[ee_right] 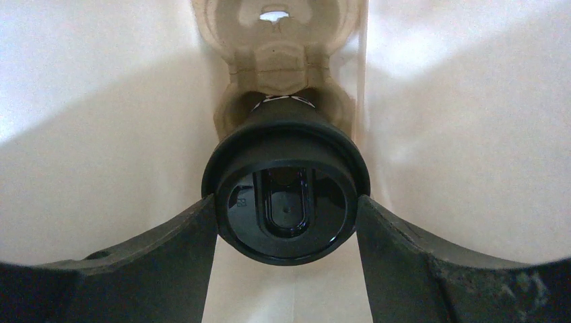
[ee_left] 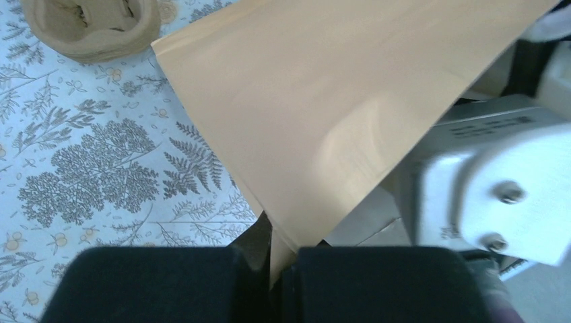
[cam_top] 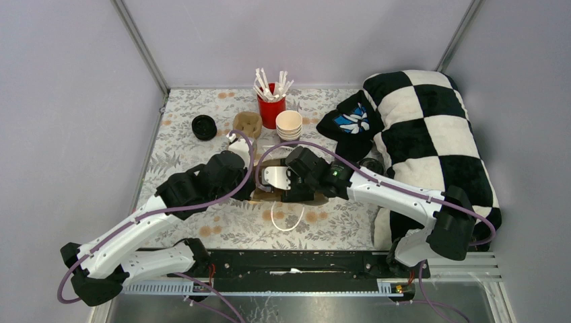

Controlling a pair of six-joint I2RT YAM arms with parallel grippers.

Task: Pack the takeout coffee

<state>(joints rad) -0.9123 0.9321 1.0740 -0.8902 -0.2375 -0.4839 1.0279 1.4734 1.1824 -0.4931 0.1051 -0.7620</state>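
Note:
The takeout cup's base already points into the carrier's nearer pocket (ee_right: 334,105). My right gripper moves down inside the bag toward that hollow next and releases the cup there.
My right gripper (ee_right: 286,208) is inside a brown paper bag (ee_right: 464,134), shut on a takeout cup with a black lid (ee_right: 286,202). The lid faces the camera. The cup's base rests against a pulp cup carrier (ee_right: 276,47) deeper in the bag. My left gripper (ee_left: 273,259) is shut on the edge of the bag (ee_left: 323,101). In the top view both grippers, left (cam_top: 252,187) and right (cam_top: 279,188), meet mid-table over the mostly hidden bag (cam_top: 259,196). A short stack of black lids (cam_top: 203,126) stands at the far left.
A spare pulp carrier (cam_top: 247,123) lies behind the bag and shows in the left wrist view (ee_left: 87,27). A red cup of white sticks (cam_top: 271,101) and stacked cream cups (cam_top: 289,125) stand at the back. A checkered pillow (cam_top: 431,134) fills the right side. A white handle loop (cam_top: 286,219) lies near the front.

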